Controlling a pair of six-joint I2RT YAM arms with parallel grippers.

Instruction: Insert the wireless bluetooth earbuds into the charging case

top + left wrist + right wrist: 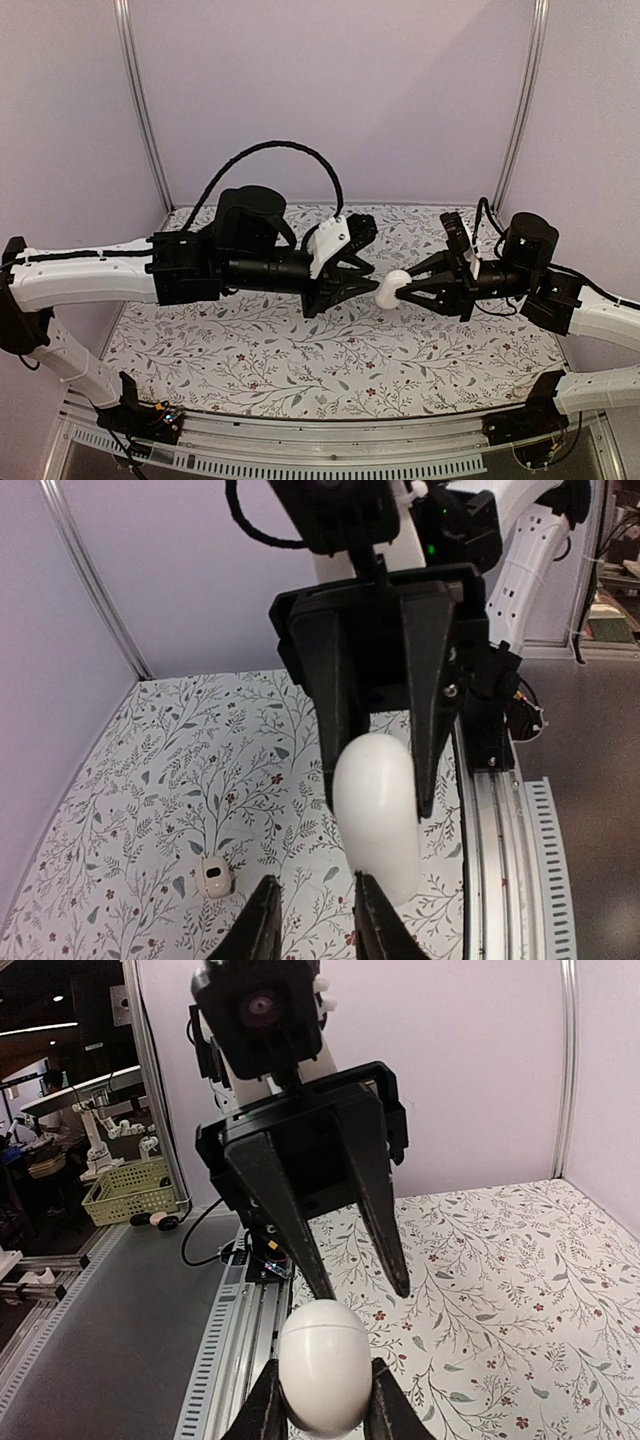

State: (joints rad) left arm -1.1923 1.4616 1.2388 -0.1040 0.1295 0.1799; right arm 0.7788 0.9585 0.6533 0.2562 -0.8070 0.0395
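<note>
My right gripper holds the oval (378, 810) in mid-air, so it should tilt downward, lower to the left in the top view and release the oval onto the floral cloth.
A glossy white oval piece, the closed charging case (392, 287), with a faint seam round it, is held in mid-air above the table's middle. My right gripper (408, 289) is shut on it; it shows between the pads in the right wrist view (322, 1360). My left gripper (373, 280) faces it, open and empty, its fingertips right at the oval's end. In the left wrist view the oval (378, 810) hangs just beyond my open left gripper (315, 882). Another piece (213, 877), small, white, with a dark spot, lies on the table below. It is hidden in the top view.
The table has a floral cloth (300, 345) and is walled by lilac panels on three sides. An aluminium rail (330, 430) runs along the near edge. Both arms meet over the table's middle.
</note>
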